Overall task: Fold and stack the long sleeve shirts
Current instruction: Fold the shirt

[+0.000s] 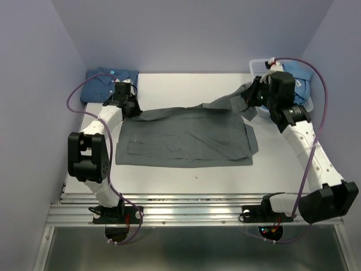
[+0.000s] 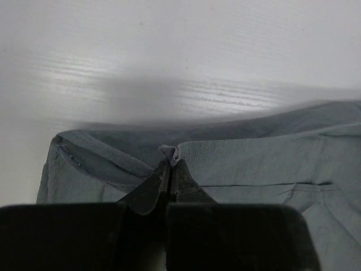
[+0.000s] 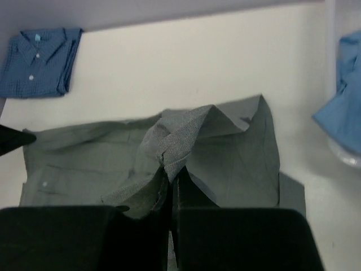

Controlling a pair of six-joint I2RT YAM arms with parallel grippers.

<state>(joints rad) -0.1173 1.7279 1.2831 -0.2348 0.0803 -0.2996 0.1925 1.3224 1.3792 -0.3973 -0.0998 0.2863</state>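
Observation:
The grey shirt's pinched edge in my left gripper needs to go back over the flat part of the grey shirt just behind that gripper next. I need to release the cloth there.
The grey shirt point(image 1: 186, 138) lies spread across the middle of the table. My left gripper point(image 1: 133, 108) is shut on its far left edge, where a pinch of grey cloth point(image 2: 169, 152) sticks out between the tips. My right gripper point(image 1: 251, 100) is shut on the far right part and holds it lifted, so the cloth point(image 3: 180, 138) hangs in a twisted fold from the tips. The dark blue patterned shirt point(image 1: 108, 83) lies folded at the far left corner and shows in the right wrist view point(image 3: 39, 55) too. The light blue shirt point(image 1: 299, 79) sits in the basket.
A white mesh basket point(image 1: 260, 66) stands at the far right corner, behind my right gripper. The walls close in on both sides and at the back. The table's metal front rail point(image 1: 192, 209) runs between the arm bases.

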